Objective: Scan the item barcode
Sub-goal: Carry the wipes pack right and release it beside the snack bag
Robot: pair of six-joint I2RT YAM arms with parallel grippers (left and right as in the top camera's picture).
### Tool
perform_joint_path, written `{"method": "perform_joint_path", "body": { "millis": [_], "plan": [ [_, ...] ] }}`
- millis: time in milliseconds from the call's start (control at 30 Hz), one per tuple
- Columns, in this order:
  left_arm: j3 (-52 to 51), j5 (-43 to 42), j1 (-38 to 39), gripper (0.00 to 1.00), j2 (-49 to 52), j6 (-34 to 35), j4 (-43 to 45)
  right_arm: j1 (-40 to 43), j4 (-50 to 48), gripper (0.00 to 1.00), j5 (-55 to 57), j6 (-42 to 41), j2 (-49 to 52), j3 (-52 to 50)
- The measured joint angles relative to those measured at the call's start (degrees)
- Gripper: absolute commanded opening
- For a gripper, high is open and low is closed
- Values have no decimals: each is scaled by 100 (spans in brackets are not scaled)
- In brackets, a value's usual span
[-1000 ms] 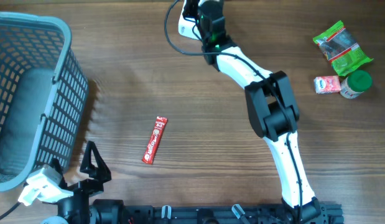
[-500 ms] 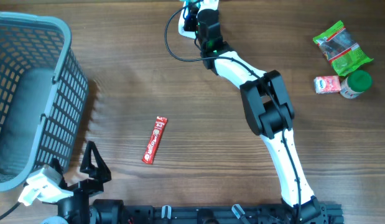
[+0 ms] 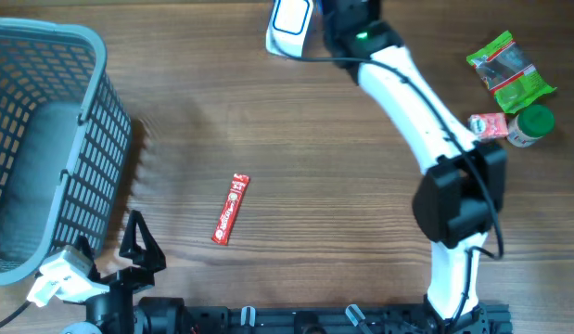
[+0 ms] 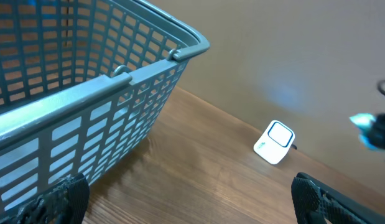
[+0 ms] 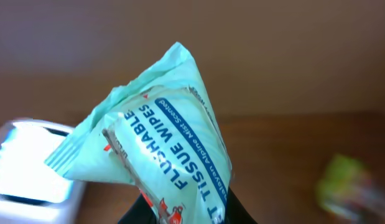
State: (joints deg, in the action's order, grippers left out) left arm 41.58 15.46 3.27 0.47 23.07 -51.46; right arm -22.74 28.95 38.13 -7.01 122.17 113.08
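Bare wood (image 3: 462,98) beside the green bag is below my right gripper, to its right in the overhead view. I should swing my right gripper across and down to release the pack.
A pale green pack of flushable tissue wipes (image 5: 161,143) fills the right wrist view, standing up out of my right gripper (image 5: 186,214), which is shut on its lower end. Behind it to the left lies the white barcode scanner (image 5: 30,162), blurred. From overhead the scanner (image 3: 291,19) sits at the far edge of the table, with the right arm's wrist (image 3: 356,23) just to its right; the pack itself is hidden there. My left gripper (image 4: 192,202) is open over bare wood at the near left, and the scanner (image 4: 276,142) shows far ahead of it.
A grey-blue mesh basket (image 3: 45,139) takes up the left side. A red stick packet (image 3: 231,209) lies mid-table. At the right edge are a green bag (image 3: 509,72), a small pink packet (image 3: 488,125) and a green-lidded jar (image 3: 530,125).
The right arm has swung to the right, and its wrist moved from over the scanner to just right of it, uncovering the scanner. The left arm has stayed still.
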Motion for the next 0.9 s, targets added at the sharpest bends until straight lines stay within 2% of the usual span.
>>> {"method": "perform_joint_path", "body": {
  "millis": [133,233,367,467,500,567,900],
  "plan": [
    [0,0,0,100,0,0,2,787,741,4,251,66,-2,-354],
    [0,0,0,100,0,0,0,1530,837,8,282,-116,31,-796],
    [0,0,-2,100,0,0,0,2562,831,12,-225,-280,57,-1408],
    [0,0,-2,100,0,0,0,2944,715,14,-739,-348,61,-1707],
    [0,0,-2,100,0,0,0,2997,675,20,-885,-365,61,-1770],
    [0,0,-2,100,0,0,0,3036,597,100,-1178,-387,61,-1864],
    [0,0,0,100,0,0,0,2667,874,100,-1683,-433,-81,-1777]
  ]
}}
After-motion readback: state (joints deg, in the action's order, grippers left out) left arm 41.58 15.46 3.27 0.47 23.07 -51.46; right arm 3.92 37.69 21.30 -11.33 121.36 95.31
